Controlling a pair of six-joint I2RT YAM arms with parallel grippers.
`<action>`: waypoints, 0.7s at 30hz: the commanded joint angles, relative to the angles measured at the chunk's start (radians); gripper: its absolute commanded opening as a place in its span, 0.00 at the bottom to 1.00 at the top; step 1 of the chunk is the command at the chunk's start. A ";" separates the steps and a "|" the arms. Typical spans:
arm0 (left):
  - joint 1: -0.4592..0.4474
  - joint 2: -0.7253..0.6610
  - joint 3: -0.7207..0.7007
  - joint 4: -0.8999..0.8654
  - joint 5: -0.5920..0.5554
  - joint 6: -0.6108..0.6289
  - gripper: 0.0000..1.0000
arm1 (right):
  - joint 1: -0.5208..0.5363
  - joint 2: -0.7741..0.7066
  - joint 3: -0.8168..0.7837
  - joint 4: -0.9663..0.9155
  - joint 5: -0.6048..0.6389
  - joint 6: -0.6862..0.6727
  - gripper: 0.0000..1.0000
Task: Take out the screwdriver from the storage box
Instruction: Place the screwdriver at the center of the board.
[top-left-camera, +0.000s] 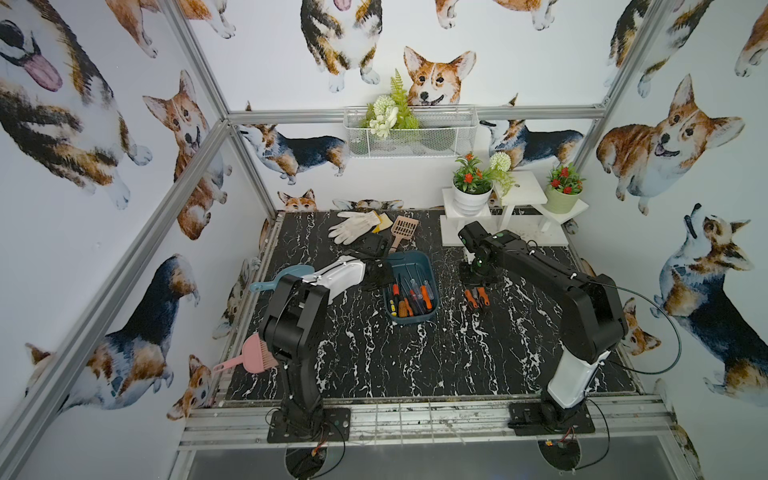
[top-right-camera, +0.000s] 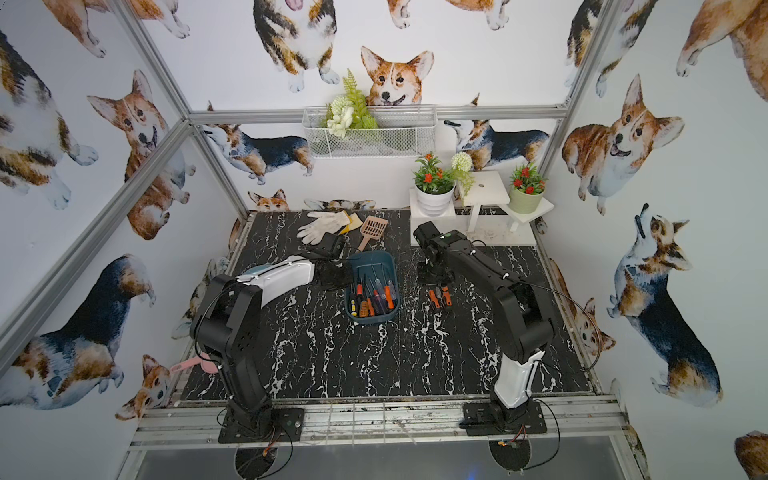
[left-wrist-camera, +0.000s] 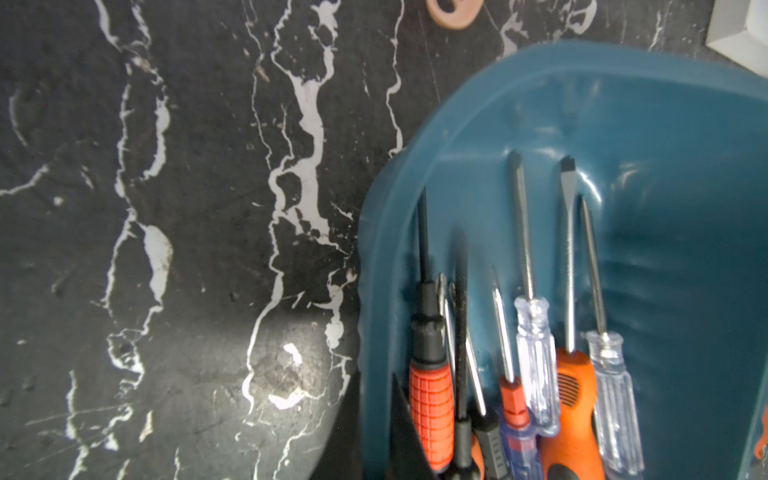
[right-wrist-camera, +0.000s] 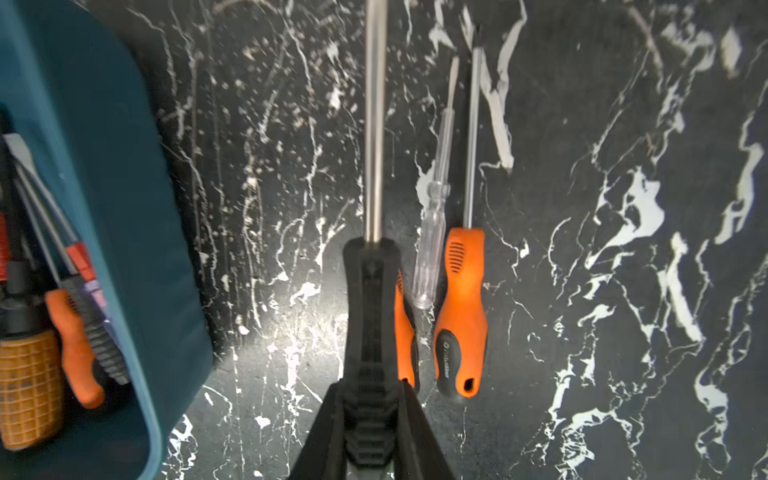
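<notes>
My right gripper is to move down next, away from the box (top-left-camera: 405, 254), to the gap below it between the orange handles, and release the screwdriver among the others.
The dark teal storage box (top-left-camera: 405, 254) (top-right-camera: 370, 253) stands mid-table with several screwdrivers (top-left-camera: 409, 297) (left-wrist-camera: 536, 353) lying in it. My left gripper (top-left-camera: 378, 276) (left-wrist-camera: 374, 432) is shut on the box's left wall (left-wrist-camera: 665, 124), one finger outside and one inside. To the right of the box (right-wrist-camera: 104, 166), my right gripper (top-left-camera: 478, 278) (right-wrist-camera: 370, 415) is shut on a black-handled screwdriver (right-wrist-camera: 370, 299) with a steel shaft, held low over the table. Beside it lie an orange-handled screwdriver (right-wrist-camera: 461, 316), a clear-handled one (right-wrist-camera: 432, 232) and another orange one (right-wrist-camera: 405, 332), partly hidden.
White gloves (top-left-camera: 353, 226) and a tan scoop (top-left-camera: 402, 230) lie behind the box. A light blue scoop (top-left-camera: 282, 276) and a pink brush (top-left-camera: 253, 353) sit at the left edge. A white stand with flower pots (top-left-camera: 507, 208) fills the back right corner.
</notes>
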 joint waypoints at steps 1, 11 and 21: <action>-0.002 -0.007 0.002 0.016 0.011 0.008 0.00 | -0.021 -0.003 -0.016 -0.007 0.028 -0.021 0.00; -0.002 -0.014 -0.003 0.011 0.006 0.008 0.00 | -0.033 0.039 -0.033 -0.008 0.027 -0.053 0.00; -0.002 -0.015 -0.004 0.008 0.006 0.007 0.00 | -0.032 0.062 -0.053 -0.009 0.023 -0.073 0.01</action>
